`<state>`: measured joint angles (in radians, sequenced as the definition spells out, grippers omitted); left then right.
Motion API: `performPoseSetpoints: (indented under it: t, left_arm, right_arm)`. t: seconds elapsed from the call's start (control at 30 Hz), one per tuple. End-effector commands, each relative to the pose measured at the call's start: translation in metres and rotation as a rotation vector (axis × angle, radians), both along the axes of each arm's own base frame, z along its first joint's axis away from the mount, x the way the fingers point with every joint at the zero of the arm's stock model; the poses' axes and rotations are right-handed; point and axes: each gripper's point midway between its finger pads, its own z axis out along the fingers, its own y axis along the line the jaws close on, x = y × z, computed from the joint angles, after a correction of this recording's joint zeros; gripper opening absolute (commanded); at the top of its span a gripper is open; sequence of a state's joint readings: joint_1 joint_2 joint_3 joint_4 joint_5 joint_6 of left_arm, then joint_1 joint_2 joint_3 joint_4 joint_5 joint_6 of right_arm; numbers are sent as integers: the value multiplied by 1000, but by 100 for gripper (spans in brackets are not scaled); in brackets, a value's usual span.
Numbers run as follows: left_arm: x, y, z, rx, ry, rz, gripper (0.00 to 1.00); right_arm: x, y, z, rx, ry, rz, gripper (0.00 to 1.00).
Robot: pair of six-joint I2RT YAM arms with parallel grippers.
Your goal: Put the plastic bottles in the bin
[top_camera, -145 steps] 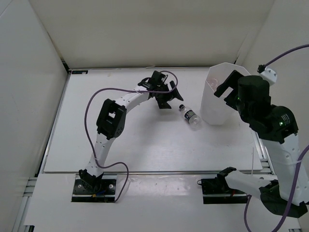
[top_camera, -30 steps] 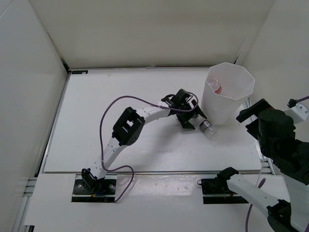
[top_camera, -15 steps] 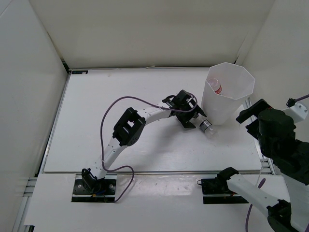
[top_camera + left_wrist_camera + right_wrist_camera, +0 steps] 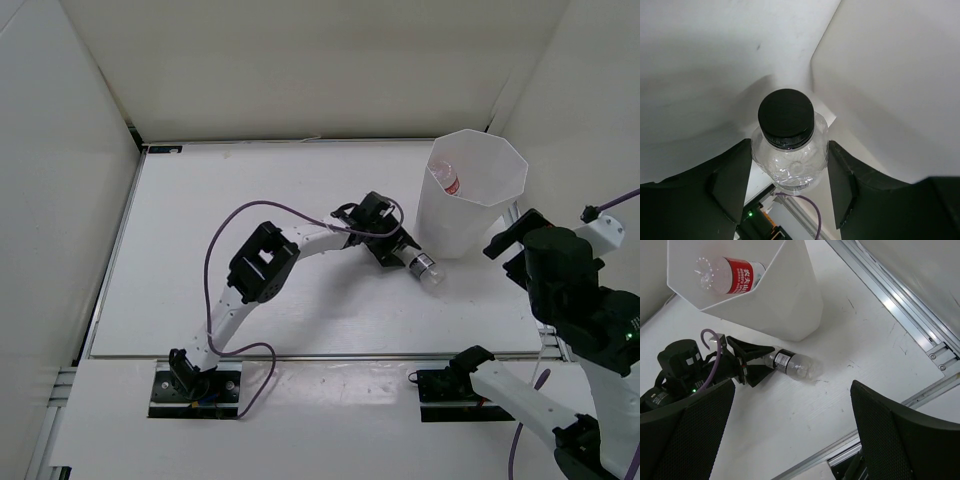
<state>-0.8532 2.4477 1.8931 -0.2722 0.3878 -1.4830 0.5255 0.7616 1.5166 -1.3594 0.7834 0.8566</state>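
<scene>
The bin's opening (image 4: 484, 166) is higher and farther outward than my left gripper, so next I need to move my left gripper up and outward to free the bottle over that opening.
A short clear plastic bottle (image 4: 426, 268) with a black cap (image 4: 786, 119) lies on its side on the white table, just in front of the bin. My left gripper (image 4: 402, 251) is shut on its cap end, with a finger (image 4: 735, 180) against each shoulder. The tall white faceted bin (image 4: 478, 215) stands at the right rear, and its wall (image 4: 890, 75) shows close behind the bottle in the left wrist view. Inside the bin lies a bottle with a red cap and a red-white label (image 4: 732, 276). My right gripper (image 4: 792, 385) hangs open and empty, high over the table's right front.
An aluminium rail (image 4: 900, 315) runs along the table's right edge beside the bin. White enclosure walls (image 4: 60, 200) close in the left, back and right sides. The left arm's purple cable (image 4: 260, 208) loops above the table.
The left gripper's jaws have come together on the black-capped bottle, which shifted slightly. Earlier, the right arm was over the bin and has pulled back to the right front.
</scene>
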Motion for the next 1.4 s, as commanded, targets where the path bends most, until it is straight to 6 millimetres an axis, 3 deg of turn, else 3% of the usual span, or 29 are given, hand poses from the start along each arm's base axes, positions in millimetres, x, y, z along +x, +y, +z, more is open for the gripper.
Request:
performPoseSetpoints:
  t: [0.0, 0.07, 0.17, 0.2, 0.23, 0.33, 0.5, 0.57, 0.6, 0.63, 0.67, 0.7, 0.73, 0.77, 0.87, 0.93, 0.97, 1.0, 1.07, 1.1, 1.17, 1.3, 1.33, 1.37]
  left_arm:
    - [-20, 31, -10, 105, 22, -18, 53]
    - [-24, 42, -4, 109, 9, -37, 48]
    - [-41, 76, 17, 113, -16, -74, 44]
    - [-54, 102, 2, 158, 21, -71, 44]
    - [-60, 111, 33, 131, -49, -87, 44]
    - [-66, 151, 64, 129, -167, -92, 44]
    - [-45, 183, 136, 117, -463, -88, 44]
    - [-23, 184, 191, 108, -658, -89, 44]
    - [-15, 182, 215, 99, -733, -86, 44]
    - [-2, 174, 265, 56, -842, -69, 44]
    - [12, 167, 274, 74, -911, -92, 44]
    - [12, 154, 292, 57, -969, -119, 42]
    - [22, 147, 346, 26, -1098, -75, 42]
    - [35, 132, 338, 60, -1124, -95, 42]
    - [67, 100, 365, 48, -1252, -94, 42]
    - [71, 79, 375, 10, -1285, -91, 43]
    - [76, 78, 401, -25, -1324, -40, 45]
    - [85, 61, 380, -31, -1275, -31, 45]
    - [79, 40, 389, -82, -1305, -12, 47]
    - [81, 27, 377, -74, -1315, -18, 50]
    - [59, 2, 386, -131, -1393, -36, 54]
    - [42, -30, 352, -106, -1391, -101, 61]
    - [41, -27, 351, -87, -1410, -116, 69]
    - [36, -27, 351, -67, -1424, -124, 99]
  right_arm:
    - [-4, -8, -8, -38, 23, -22, 100]
    - [0, -5, -7, -31, 12, -22, 100]
    - [3, -3, -14, -14, 19, -37, 100]
    - [3, -2, -14, -5, 16, -42, 100]
    - [4, -2, -17, -1, 21, -47, 100]
    - [6, -2, -15, 22, 2, -67, 100]
    - [-3, -8, 7, 72, -53, -92, 100]
    - [-5, -11, 15, 83, -71, -105, 100]
    - [-9, -13, 22, 93, -85, -105, 100]
    - [-10, -13, 25, 99, -94, -105, 100]
    - [-12, -13, 22, 87, -76, -93, 100]
    - [-15, -13, 23, 92, -69, -84, 100]
    - [-18, -12, 24, 100, -67, -73, 100]
    - [-20, -8, 23, 121, -64, -50, 100]
    - [-33, -8, 28, 174, -100, -13, 100]
    - [-40, -7, 33, 225, -143, 9, 100]
    - [-42, -8, 31, 226, -144, 9, 100]
    - [-45, -6, 32, 239, -150, 22, 100]
    - [-47, -5, 32, 248, -146, 35, 100]
    - [-50, -4, 32, 258, -150, 45, 100]
    - [-53, -4, 33, 270, -158, 55, 100]
    - [-53, 1, 32, 269, -172, 94, 100]
    - [-52, 1, 34, 257, -177, 103, 100]
    - [-51, 3, 32, 244, -163, 119, 100]
